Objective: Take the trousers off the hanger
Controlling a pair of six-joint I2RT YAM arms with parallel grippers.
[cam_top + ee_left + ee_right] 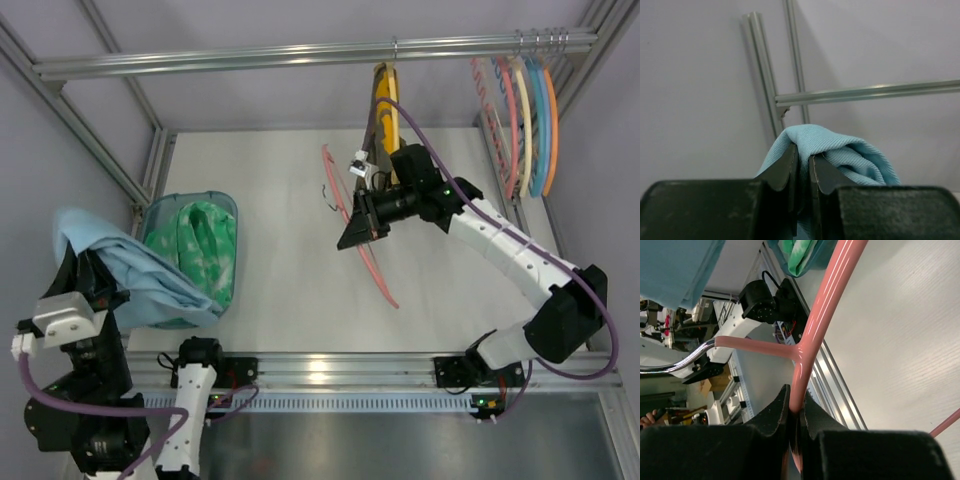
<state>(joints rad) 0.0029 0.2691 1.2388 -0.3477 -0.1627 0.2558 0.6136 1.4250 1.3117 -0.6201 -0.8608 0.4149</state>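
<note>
My left gripper will next tip down and carry the trousers' fold over the teal basket to let go of it, because the held end of the trousers is still outside the basket's rim.
The light blue trousers (pixel 130 275) hang from my left gripper (pixel 80 262) at the left, clear of the hanger, draping onto the basket rim. In the left wrist view my left gripper (pixel 804 156) is shut on a fold of the trousers (pixel 850 155). The salmon-pink hanger (pixel 372 262) with its silver hook (pixel 328 192) is bare, held over the table's middle by my right gripper (pixel 358 232). In the right wrist view my right gripper (pixel 796 405) is shut on the hanger's bar (pixel 825 315); the hook (pixel 675 360) points left.
A teal basket (pixel 226 202) holds a green-and-white cloth (pixel 200 245) at the left. A yellow hanger with a patterned garment (pixel 385 110) hangs from the top rail (pixel 250 58). Several bare hangers (pixel 520 120) hang at the right end.
</note>
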